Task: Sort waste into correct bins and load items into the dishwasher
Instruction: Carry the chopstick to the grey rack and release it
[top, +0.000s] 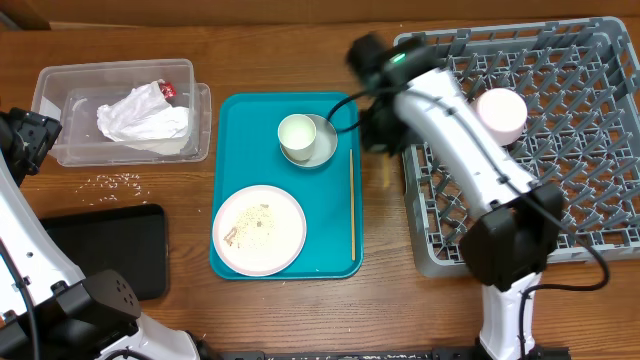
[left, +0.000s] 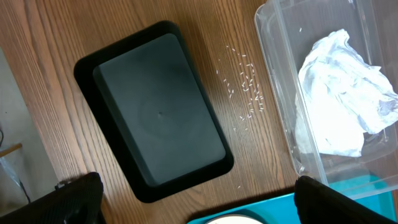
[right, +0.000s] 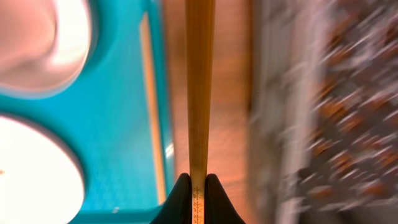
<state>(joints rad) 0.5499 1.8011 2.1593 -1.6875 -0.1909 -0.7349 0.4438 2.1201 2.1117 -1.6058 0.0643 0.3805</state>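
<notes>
The dish rack's wires beside the white-pink bowl are empty. My right gripper moves to the right in the overhead view and down next, releasing the chopstick among them.
My right gripper is shut on a wooden chopstick, held between the teal tray and the grey dish rack; it also shows in the overhead view. A second chopstick lies along the tray's right side. On the tray sit a round plate with crumbs and a white cup inside a grey-green bowl. A small white-pink bowl sits in the rack. The crumpled napkin with a red scrap lies in the clear tub. My left gripper is open and empty above the black tray.
The teal tray lies mid-table. Loose rice grains are scattered on the wood between the tub and the black tray. The rack view from the right wrist is blurred. My right arm reaches across the rack's left edge.
</notes>
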